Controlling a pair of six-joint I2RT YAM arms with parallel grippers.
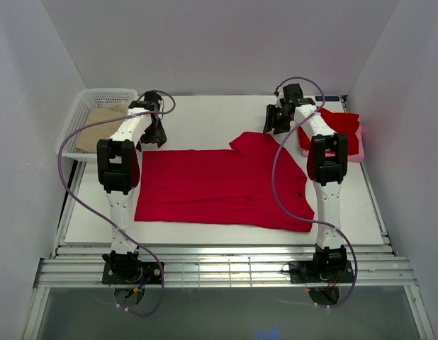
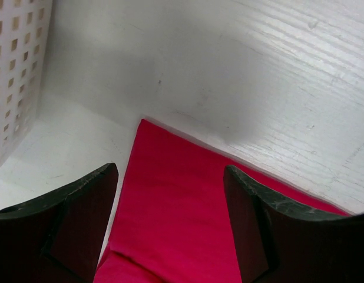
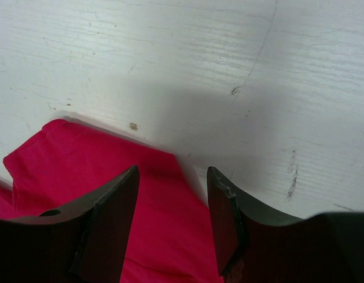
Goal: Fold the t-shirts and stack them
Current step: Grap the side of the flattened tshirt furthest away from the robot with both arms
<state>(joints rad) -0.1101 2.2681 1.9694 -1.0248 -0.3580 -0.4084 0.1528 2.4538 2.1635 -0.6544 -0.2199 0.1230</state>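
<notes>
My left gripper moves down onto the red t-shirt's far corner (image 1: 146,153) (image 2: 151,141) by the basket and closes next, because that corner lies flat below its open fingers.
One red t-shirt (image 1: 219,188) lies spread flat across the middle of the white table (image 1: 205,113), a sleeve sticking out at its far right corner. My left gripper (image 1: 154,134) hovers over the shirt's far left corner (image 2: 176,218), and that gripper (image 2: 171,172) is open, the cloth lying flat below its jaws. Above the sleeve (image 3: 82,165), my right gripper (image 1: 276,122) also stands open (image 3: 172,172), with nothing pinched between its fingers. Another folded red t-shirt (image 1: 332,131) rests at the far right.
A white plastic basket (image 1: 98,99) at the far left holds a tan sheet (image 1: 98,127). A pale pink piece (image 1: 357,152) lies under the folded red shirt at the right. White walls close in the table on three sides.
</notes>
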